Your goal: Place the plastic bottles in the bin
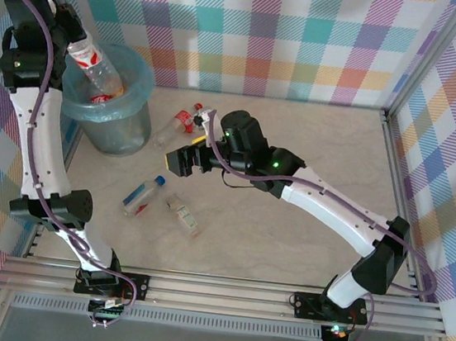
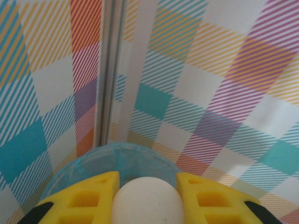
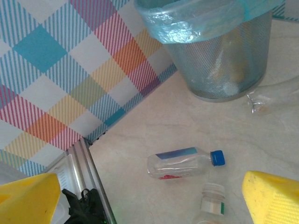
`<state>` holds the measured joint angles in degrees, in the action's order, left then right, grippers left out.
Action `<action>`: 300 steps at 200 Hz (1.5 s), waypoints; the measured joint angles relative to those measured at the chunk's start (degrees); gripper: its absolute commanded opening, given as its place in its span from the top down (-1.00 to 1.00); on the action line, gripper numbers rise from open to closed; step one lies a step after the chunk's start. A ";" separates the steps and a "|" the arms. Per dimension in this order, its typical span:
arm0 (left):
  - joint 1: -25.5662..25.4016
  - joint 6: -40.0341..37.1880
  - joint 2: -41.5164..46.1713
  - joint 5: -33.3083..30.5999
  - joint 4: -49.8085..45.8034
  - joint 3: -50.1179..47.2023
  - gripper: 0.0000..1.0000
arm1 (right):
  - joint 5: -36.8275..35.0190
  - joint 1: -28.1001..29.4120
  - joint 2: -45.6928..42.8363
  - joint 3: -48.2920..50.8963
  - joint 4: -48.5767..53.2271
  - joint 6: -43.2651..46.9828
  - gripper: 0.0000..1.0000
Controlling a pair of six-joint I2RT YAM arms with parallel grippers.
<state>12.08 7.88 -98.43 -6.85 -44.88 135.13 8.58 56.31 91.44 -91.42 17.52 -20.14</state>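
The bottle's bottom end is still above the bin's rim, so the left gripper should lower into the bin's opening and tilt downward to let go of the bottle there.
My left gripper hangs high over the bin, shut on a clear plastic bottle with a red label that slants down toward the bin's mouth. In the left wrist view the yellow fingers clamp that bottle's white rounded end, with the bin's blue-bagged rim just beyond. My right gripper hovers open over mid-table. Under it lie a blue-capped bottle and a white-capped bottle. In the top view they are the blue-capped bottle and white-capped bottle. A red-capped bottle lies right of the bin.
The grey mesh bin holds bottles inside its bag. Checkered walls enclose the table on the left, back and right. An aluminium rail runs along the near edge by the arm bases.
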 measured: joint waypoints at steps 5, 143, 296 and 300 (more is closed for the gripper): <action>0.31 0.00 -0.24 0.17 0.50 -0.92 1.00 | 0.11 0.02 0.00 0.02 0.04 -0.07 -0.99; 2.38 -1.09 -6.40 6.01 10.75 -21.77 0.86 | 1.31 0.02 -0.76 3.69 0.15 -0.66 -1.00; 3.61 -3.10 -10.86 14.25 7.37 -25.20 -0.63 | 3.50 0.35 -0.74 3.67 0.22 -2.12 -0.98; 3.61 -3.21 -10.93 14.16 6.86 -24.33 -0.69 | 3.50 0.35 -0.74 3.67 0.28 -2.14 -0.98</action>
<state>15.68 4.67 -109.36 7.31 -38.02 110.80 12.08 56.66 90.70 -87.74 17.80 -22.28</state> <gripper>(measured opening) 0.791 0.991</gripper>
